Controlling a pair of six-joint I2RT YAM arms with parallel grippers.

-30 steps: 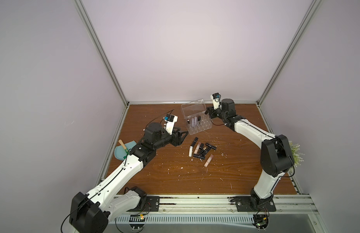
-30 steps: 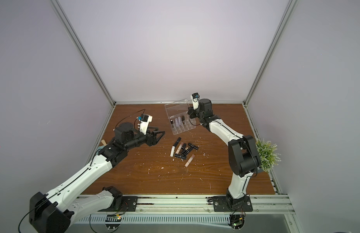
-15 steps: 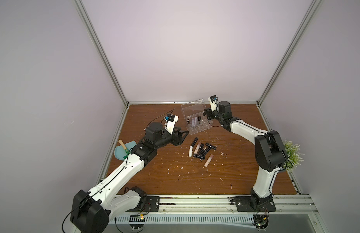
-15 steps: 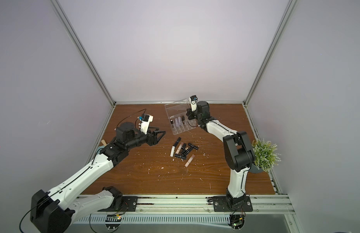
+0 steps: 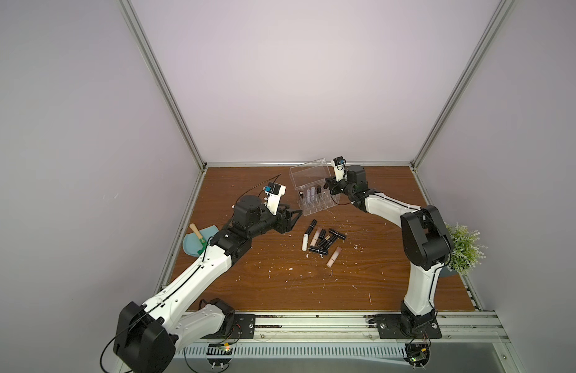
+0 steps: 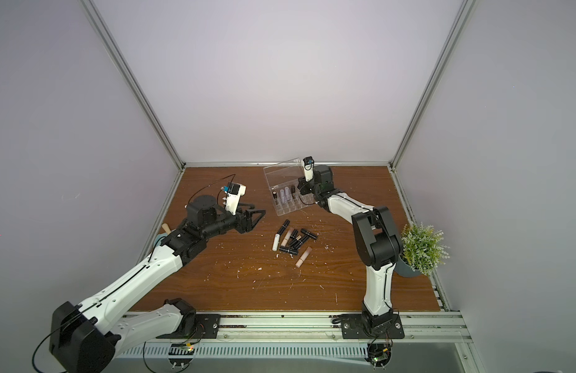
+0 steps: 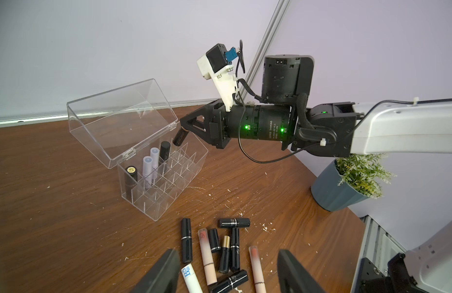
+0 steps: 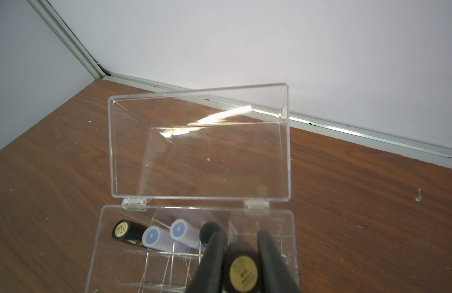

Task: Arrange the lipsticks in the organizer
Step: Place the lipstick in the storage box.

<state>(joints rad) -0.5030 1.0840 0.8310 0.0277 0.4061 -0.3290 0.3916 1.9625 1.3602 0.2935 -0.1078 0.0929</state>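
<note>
The right gripper lowers the black lipstick into the back-row slot (image 5: 324, 191) (image 8: 239, 234) beside the black tube next and releases it there, since that slot stands empty just below.
The clear organizer (image 5: 313, 206) (image 6: 288, 206) stands at the back of the table with its lid (image 8: 199, 142) open. Its back row holds a black lipstick with a gold end (image 7: 130, 175), two lavender ones (image 7: 147, 165) and a black one (image 7: 164, 149). My right gripper (image 8: 242, 243) (image 5: 328, 187) is shut on a black lipstick with a gold end label (image 8: 243, 271) (image 7: 179, 138), tilted just over the back row beside those tubes. Several loose lipsticks (image 5: 323, 239) (image 6: 294, 240) (image 7: 219, 251) lie in a pile in front. My left gripper (image 7: 227, 266) (image 5: 293, 216) hangs open over the pile.
A potted plant (image 5: 462, 247) (image 7: 354, 180) stands at the table's right edge. A light-blue dustpan (image 5: 191, 247) with a wooden-handled green tool lies at the left edge beside my left arm. White flecks are scattered over the wood.
My right arm has shifted left and slightly down with the black lipstick, closer over the organizer. The left arm has hardly moved.
</note>
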